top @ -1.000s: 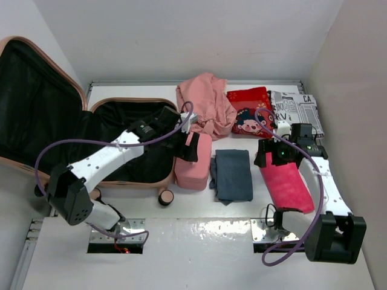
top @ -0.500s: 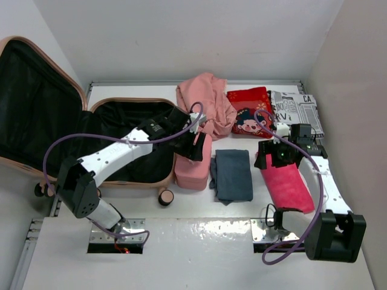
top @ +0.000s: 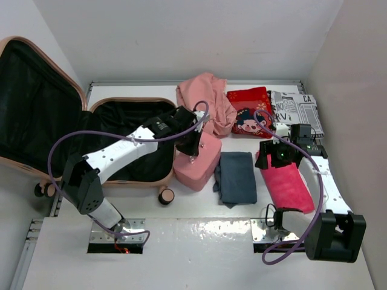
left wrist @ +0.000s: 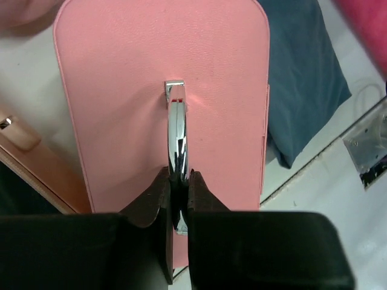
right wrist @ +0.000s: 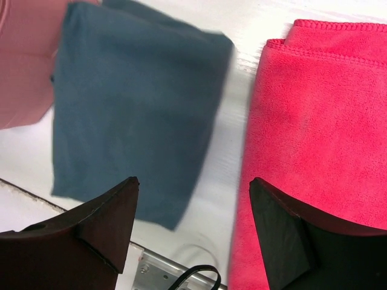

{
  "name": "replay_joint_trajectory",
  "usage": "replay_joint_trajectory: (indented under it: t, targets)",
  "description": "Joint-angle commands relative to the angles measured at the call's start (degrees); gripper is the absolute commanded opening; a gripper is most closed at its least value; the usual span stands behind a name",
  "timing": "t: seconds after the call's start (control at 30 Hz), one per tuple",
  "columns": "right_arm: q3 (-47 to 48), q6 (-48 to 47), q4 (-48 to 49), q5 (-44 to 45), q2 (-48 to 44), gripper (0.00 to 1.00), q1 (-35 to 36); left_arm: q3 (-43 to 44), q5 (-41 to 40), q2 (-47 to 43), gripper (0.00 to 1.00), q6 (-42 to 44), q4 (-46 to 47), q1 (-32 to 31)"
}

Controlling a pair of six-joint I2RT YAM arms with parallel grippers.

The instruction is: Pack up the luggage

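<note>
The left gripper will next lift the box (top: 202, 162) it holds over the luggage's rim, to the left in the top view, then lower it and let it go on the empty lining by the luggage's lid.
The luggage (top: 145, 100) lies open at the left, peach shell and black lining, its lid propped against the wall. Against its right edge a small pink box (top: 202, 162) sits tilted. My left gripper (top: 192, 145) is shut on the box's chrome handle (left wrist: 177, 133); in the left wrist view the fingertips (left wrist: 177, 178) pinch the bar above the pink lid (left wrist: 121, 90). My right gripper (top: 270, 156) hangs open with nothing in it. In the right wrist view it (right wrist: 193, 184) is over the white strip between a blue cloth (right wrist: 133, 103) and a red towel (right wrist: 326, 115).
The folded blue cloth (top: 237, 176) lies just right of the box, the red towel (top: 287, 181) beyond it. At the back are a pink garment (top: 205, 103), a red printed cloth (top: 249, 112) and a newsprint-patterned item (top: 296, 109). A luggage wheel (top: 165, 196) sticks out near the box.
My left gripper has closed on the box's handle, and the box has tipped and slid right. The blue cloth has been nudged right. My right jaws have narrowed slightly.
</note>
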Motion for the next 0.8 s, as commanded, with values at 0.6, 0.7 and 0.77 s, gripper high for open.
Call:
replay_joint_trajectory:
  t: [0.6,0.7,0.77]
  targets:
    - [1.9,-2.1,0.5,-3.4,-0.4,0.71,1.1,25.0,-3.0,-12.5,0.0,32.0,-8.4,4.9]
    - [2.6,-2.1,0.5,-3.7,0.6,0.71,1.9,20.3,-3.0,-18.9,0.0,37.4,-7.8,10.6]
    - [2.9,-2.1,0.7,-3.7,1.3,0.71,2.7,15.9,-4.2,-24.1,0.0,42.8,-6.0,13.1]
